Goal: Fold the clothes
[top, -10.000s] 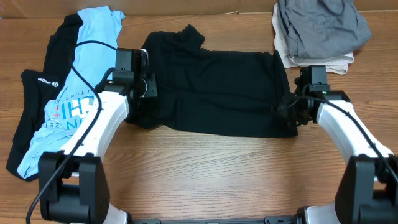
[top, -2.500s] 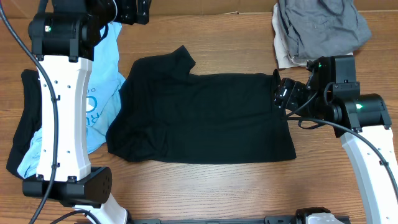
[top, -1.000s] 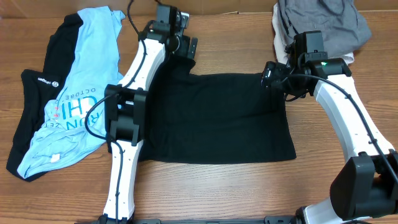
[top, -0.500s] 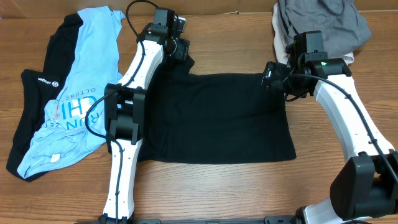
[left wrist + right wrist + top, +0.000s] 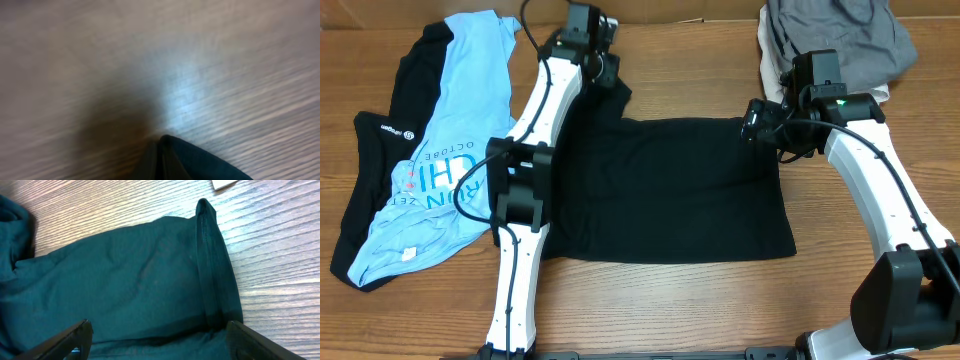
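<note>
I will next reach outward and down with my right gripper to pinch the shirt's far corner (image 5: 205, 209) by the grey folded pile, because that corner is outward of my open fingers.
The black shirt (image 5: 670, 190) lies spread flat across the middle of the table. My left gripper (image 5: 610, 76) is at its far left sleeve and is shut on that sleeve. The left wrist view is blurred and shows only a point of black cloth (image 5: 200, 165) over wood. My right gripper (image 5: 756, 124) hangs open over the shirt's far right corner. In the right wrist view its fingers (image 5: 70, 339) straddle the dark fabric (image 5: 130, 275), with the shirt's hem (image 5: 210, 265) running up between them.
A light-blue printed tee (image 5: 440, 150) lies on a black garment with a white logo (image 5: 370, 170) at the left. A grey folded pile (image 5: 835, 40) sits on a pale garment (image 5: 820, 98) at the back right, close behind my right arm.
My left gripper has shut on the shirt's far left sleeve and drawn it slightly toward the table's back edge. The right arm has risen and opened its gripper.
</note>
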Controlling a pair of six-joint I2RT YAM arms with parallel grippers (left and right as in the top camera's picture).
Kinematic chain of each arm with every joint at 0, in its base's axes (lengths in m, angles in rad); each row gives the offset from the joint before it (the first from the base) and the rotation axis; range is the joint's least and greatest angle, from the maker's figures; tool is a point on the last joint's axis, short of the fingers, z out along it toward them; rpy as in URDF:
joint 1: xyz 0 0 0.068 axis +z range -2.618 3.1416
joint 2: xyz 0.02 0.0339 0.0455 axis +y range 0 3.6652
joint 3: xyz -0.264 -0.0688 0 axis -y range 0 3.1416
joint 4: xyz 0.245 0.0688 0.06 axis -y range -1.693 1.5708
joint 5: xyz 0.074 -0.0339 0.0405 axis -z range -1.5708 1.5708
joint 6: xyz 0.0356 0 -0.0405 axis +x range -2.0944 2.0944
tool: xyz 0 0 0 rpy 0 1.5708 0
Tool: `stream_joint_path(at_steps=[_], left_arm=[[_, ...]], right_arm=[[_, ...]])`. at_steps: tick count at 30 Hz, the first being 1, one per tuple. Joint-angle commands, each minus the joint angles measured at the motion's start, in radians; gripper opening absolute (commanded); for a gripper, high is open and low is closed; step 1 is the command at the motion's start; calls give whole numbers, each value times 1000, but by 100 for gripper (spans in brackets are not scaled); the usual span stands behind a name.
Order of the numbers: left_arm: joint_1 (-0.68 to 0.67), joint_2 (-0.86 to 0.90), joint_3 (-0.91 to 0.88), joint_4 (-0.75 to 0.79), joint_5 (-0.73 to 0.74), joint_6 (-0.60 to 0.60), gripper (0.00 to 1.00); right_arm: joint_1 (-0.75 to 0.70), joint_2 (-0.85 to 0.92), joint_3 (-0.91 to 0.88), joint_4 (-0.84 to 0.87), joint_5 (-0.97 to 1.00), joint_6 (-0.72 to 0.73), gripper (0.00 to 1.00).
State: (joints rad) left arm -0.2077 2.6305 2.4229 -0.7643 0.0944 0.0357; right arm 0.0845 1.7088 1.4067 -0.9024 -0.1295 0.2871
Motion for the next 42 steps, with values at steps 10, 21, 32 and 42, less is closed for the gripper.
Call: stream_joint_path(at_steps=[10,21,32,42], left_arm=[[-1,-230,194,-293,-27,-21,4],[3,-281,190,-771,-32,-82,4],[6,-280,121,-925,-106,-126,4],[8,-280,-105,-926,-129,-130,4]], right_arm=[[-6,0,31,-6,9,-7,88],[-6,1,31,-23,9,-7,88],[-8,54,31,127,111,-43,88],[-61,169,31,209,135,-83,87]])
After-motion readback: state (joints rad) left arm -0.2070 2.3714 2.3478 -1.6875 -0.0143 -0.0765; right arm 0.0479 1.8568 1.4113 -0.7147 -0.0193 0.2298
